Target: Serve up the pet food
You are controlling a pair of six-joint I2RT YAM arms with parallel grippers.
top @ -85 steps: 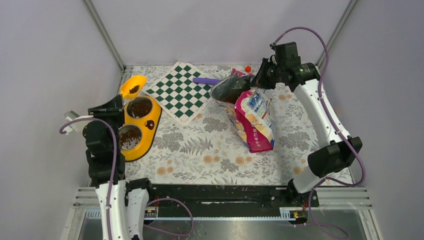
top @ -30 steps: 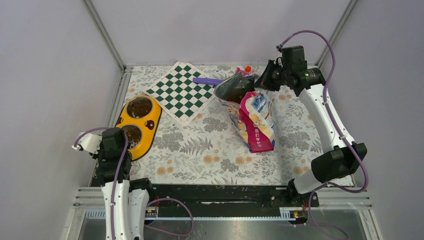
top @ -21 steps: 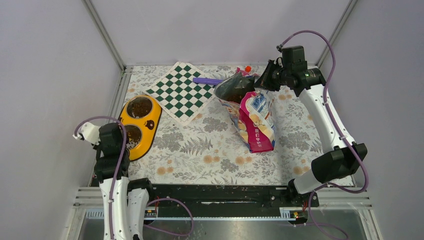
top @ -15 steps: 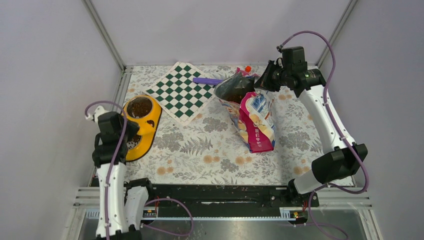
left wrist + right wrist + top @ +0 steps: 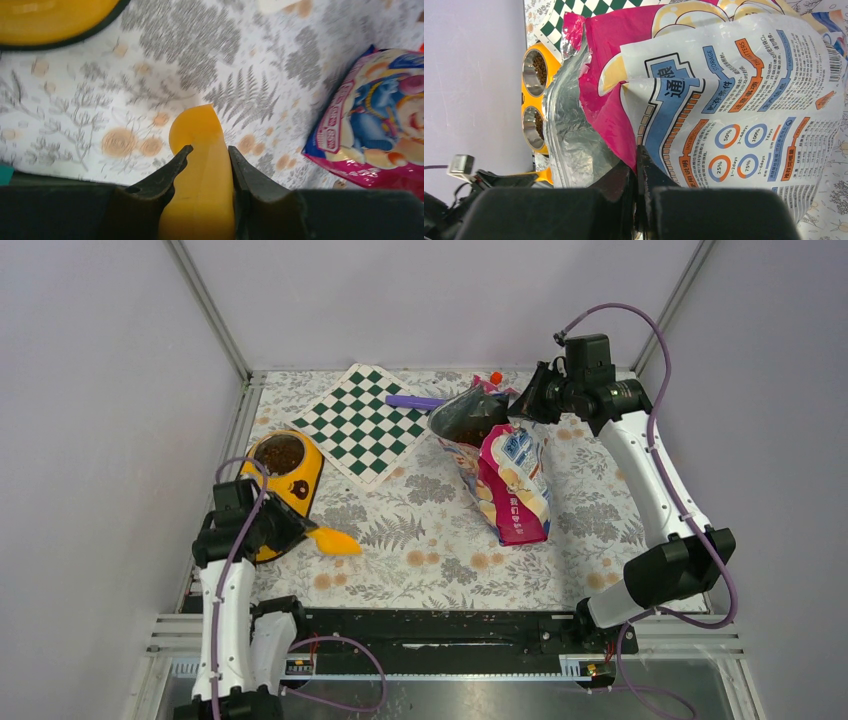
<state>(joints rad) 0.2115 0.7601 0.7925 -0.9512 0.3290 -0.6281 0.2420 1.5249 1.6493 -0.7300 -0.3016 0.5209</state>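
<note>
Both feeder bowls hold kibble, so next I will move my left gripper back and down onto the bare mat near its front edge (image 5: 303, 571) (image 5: 90, 137) and let go of the orange scoop.
My left gripper (image 5: 292, 531) is shut on the orange scoop (image 5: 333, 541), held low over the mat just right of the yellow double-bowl feeder (image 5: 303, 466); in the left wrist view the scoop (image 5: 200, 165) sits between my fingers. Dark kibble (image 5: 279, 453) fills the feeder's far bowl; my left arm covers the near bowl. My right gripper (image 5: 522, 400) is shut on the rim of the open pink-and-blue food bag (image 5: 510, 485), holding its mouth up, with kibble (image 5: 468, 421) visible inside. The right wrist view shows the bag's foil lining and printed back (image 5: 744, 100).
A green-and-white checkerboard (image 5: 362, 422) lies at the back left with a purple stick (image 5: 413, 401) beside it. A small orange-red object (image 5: 496, 378) sits behind the bag. Grey walls enclose the floral mat (image 5: 420, 550).
My left arm has swung from the feeder's far side down and to the right, carrying the scoop, which showed kibble earlier, over the mat. My right arm and the bag have barely moved.
</note>
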